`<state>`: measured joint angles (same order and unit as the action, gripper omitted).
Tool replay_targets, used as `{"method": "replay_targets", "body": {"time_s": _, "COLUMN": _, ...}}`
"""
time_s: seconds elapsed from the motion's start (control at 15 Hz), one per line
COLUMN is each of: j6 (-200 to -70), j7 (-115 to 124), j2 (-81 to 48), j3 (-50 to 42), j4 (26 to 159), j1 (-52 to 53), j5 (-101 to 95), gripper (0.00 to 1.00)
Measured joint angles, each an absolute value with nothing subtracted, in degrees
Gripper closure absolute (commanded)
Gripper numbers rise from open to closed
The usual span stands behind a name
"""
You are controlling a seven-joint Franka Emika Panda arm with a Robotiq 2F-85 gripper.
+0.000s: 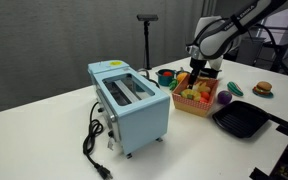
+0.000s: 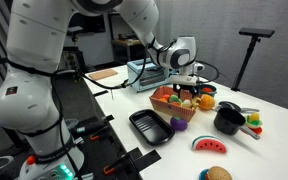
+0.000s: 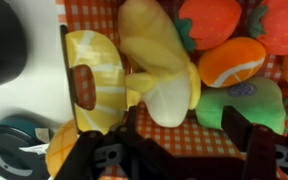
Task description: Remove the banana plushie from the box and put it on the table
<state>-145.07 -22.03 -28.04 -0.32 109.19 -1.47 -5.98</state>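
The gripper's open fingers are already on either side of the banana plushie's pale end [image 3: 168,104] just below it, so the gripper should go down onto that end next and close there.
The banana plushie [image 3: 156,55] is yellow with a pale end and lies in the orange-red checked box [image 3: 92,12] among other soft toys: orange and red ones [image 3: 232,60], a green one [image 3: 239,100] and a yellow striped piece [image 3: 92,80]. My gripper [image 3: 182,138] is open and empty. Its dark fingers hang just above the box floor, with the banana's pale end between and ahead of them. In both exterior views the gripper [image 1: 197,76] [image 2: 187,86] reaches down into the box [image 1: 196,103] [image 2: 172,104]. The white table [image 1: 44,130] [image 2: 269,150] carries everything.
A light blue toaster [image 1: 134,100] [image 2: 144,72] stands beside the box, its cord trailing on the table. A black square pan [image 1: 240,120] [image 2: 149,127], a purple toy [image 1: 225,99] [image 2: 180,124], a black pot [image 2: 229,120], a watermelon slice [image 2: 210,146] and a burger toy [image 1: 263,89] lie around.
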Motion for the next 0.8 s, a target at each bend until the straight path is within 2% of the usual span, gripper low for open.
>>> {"method": "replay_targets", "body": {"time_s": 0.67, "j6": -145.1, "j7": -21.7, "j2": -30.7, "j3": 0.1, "j4": 108.0, "j1": -1.4, "j5": -6.0, "gripper": 0.14}}
{"method": "replay_targets", "body": {"time_s": 0.8, "j6": -145.1, "j7": -21.7, "j2": -30.9, "j3": 0.1, "j4": 107.8, "j1": -1.6, "j5": -6.0, "gripper": 0.03}}
